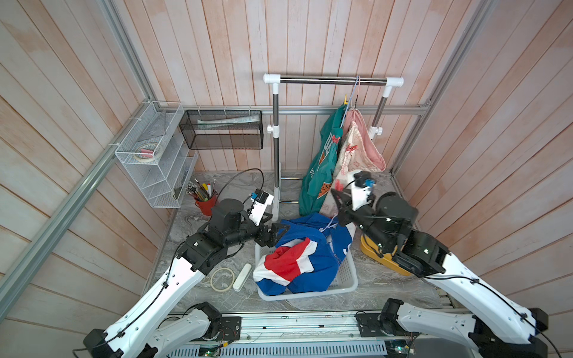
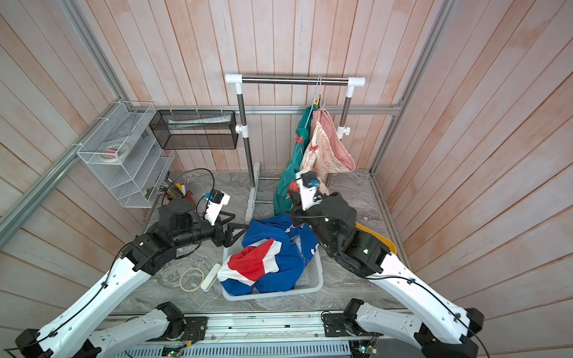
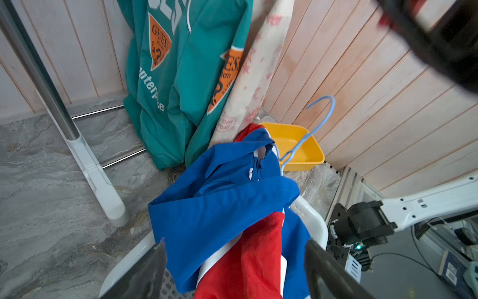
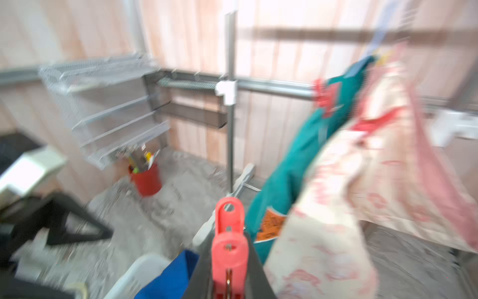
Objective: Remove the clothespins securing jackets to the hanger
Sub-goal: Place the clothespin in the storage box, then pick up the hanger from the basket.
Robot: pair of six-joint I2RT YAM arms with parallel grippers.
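Observation:
I will move my right gripper away from the basket next and lower it over the yellow tub [image 1: 371, 249] to let go of the clothespin, because the tub is to the right of the basket and lower than my gripper.
The blue jacket [image 1: 305, 260] with red and white panels lies heaped in a white basket [image 1: 348, 283], its blue wire hanger [image 3: 311, 130] sticking out. My left gripper [image 3: 235, 240] is open just above this jacket, holding nothing. The teal jacket [image 1: 322, 161] and the cream pink-printed jacket [image 1: 356, 155] hang from the rack rail [image 1: 333, 80]. One coral clothespin [image 1: 335, 139] is clipped on the teal jacket and another [image 1: 350, 148] on the cream one. My right gripper [image 4: 229, 240] is shut on a third coral clothespin [image 4: 229, 220], in front of the hanging jackets.
A yellow tub [image 1: 372, 251] sits under my right arm. A red pen cup [image 1: 206, 204], a tape ring [image 1: 222, 279] and a white bar [image 1: 242, 276] lie left of the basket. Wire shelves [image 1: 155, 155] and a black mesh basket [image 1: 221, 128] hang on the walls.

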